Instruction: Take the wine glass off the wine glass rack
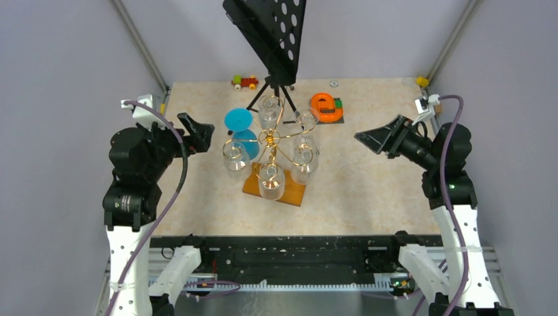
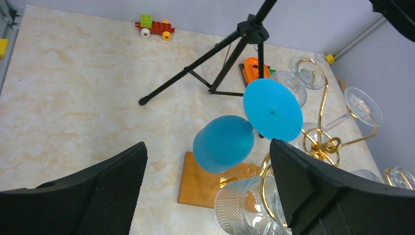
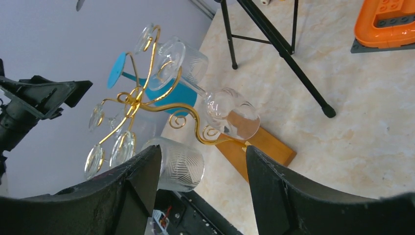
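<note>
My right gripper needs to go left in the top view next, onto the foot of the nearer patterned glass. That foot is exposed on its wire loop.
The gold wire wine glass rack (image 1: 270, 138) stands mid-table on its orange-brown wooden base (image 1: 294, 193). Several glasses hang on it upside down. One is a blue wine glass (image 1: 239, 121) on the left arm; the others are clear, some with a cut pattern. My left gripper (image 1: 196, 133) is open and empty just left of the rack. In the left wrist view the blue glass (image 2: 223, 143) lies ahead between the open fingers (image 2: 117, 181), apart from them. My right gripper (image 1: 376, 138) is open and empty, right of the rack. Its wrist view shows the rack (image 3: 147, 105) and a patterned glass (image 3: 181, 169).
A black perforated music stand (image 1: 270, 33) on a tripod (image 2: 230, 54) stands just behind the rack. A small toy train (image 1: 245, 81) lies at the back edge. An orange block piece (image 1: 326, 106) sits on a dark plate at the back right.
</note>
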Tool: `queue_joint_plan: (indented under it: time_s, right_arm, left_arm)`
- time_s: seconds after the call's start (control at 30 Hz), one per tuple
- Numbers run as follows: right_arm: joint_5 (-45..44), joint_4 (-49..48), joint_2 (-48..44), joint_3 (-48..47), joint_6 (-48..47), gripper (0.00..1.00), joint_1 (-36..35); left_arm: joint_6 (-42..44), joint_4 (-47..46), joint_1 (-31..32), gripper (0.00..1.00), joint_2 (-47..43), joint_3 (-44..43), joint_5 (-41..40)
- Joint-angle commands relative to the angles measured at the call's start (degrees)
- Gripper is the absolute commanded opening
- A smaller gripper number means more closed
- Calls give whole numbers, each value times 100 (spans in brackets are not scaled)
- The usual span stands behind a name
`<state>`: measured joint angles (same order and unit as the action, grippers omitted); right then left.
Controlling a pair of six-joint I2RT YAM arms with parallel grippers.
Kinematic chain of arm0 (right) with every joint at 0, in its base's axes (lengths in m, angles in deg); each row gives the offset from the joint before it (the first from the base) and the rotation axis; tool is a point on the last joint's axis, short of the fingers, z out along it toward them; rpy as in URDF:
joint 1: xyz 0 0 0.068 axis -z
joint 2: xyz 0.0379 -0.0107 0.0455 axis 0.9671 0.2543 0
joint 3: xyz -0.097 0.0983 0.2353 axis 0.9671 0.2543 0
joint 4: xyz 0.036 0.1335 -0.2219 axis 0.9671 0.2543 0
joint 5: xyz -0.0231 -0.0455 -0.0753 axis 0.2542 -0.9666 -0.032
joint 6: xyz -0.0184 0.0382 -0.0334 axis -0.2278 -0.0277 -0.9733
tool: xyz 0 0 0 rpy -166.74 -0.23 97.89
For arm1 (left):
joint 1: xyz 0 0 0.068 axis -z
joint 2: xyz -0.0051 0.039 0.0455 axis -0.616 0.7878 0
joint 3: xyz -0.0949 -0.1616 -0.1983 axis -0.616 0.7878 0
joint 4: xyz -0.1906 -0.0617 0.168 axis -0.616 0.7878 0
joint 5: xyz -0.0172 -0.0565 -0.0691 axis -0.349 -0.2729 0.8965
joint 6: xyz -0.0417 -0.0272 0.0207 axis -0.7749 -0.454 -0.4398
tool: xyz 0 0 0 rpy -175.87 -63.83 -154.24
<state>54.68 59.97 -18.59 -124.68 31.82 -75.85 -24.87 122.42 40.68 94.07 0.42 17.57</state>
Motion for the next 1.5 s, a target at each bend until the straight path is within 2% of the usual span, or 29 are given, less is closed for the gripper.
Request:
queue_joint_plan:
  time_s: [0.0, 0.1, 0.17, 0.23, 0.47, 0.57, 0.83, 0.97, 1.2, 1.3, 1.47]
  right_arm:
    - [292, -483, -106, 14, 370, 66, 5]
    - [449, -641, -111, 86, 547, 67, -26]
    - [489, -738, -116, 112, 623, 78, -137]
    - [500, -838, -138, 123, 646, 84, -334]
    - [133, -1334, -128, 184, 951, 89, -1127]
    - [-53, -1615, -54, 243, 1227, 85, -1519]
    - [-1364, -2327, 49, 570, 2055, 74, -2566]
    - [-1749, -2832, 152, 750, 2724, 68, -2728]
    - [-1696, -2619, 258, 859, 3319, 63, -2737]
    - [-1422, -2707, 319, 854, 3517, 56, -2778]
    - [-1327, -2132, 476, 691, 3637, 50, -2904]
  left_arm:
    - [9, -337, -28, 99, -85, -127, 548]
    - [92, -350, -26, 99, -121, -90, 806]
    - [124, -366, -28, 99, -160, -68, 889]
    - [142, -405, -28, 99, -207, -29, 930]
    - [131, -516, -28, 99, -294, 15, 888]
    - [197, -447, -28, 99, -387, 19, 713]
    - [191, -515, -28, 99, -482, 112, 514]
    - [137, -563, -28, 99, -514, 162, 453]
    - [162, -623, -28, 99, -550, 255, 355]
    - [186, -589, -28, 99, -499, 223, 320]
    - [180, -588, -17, 99, -480, 279, 344]
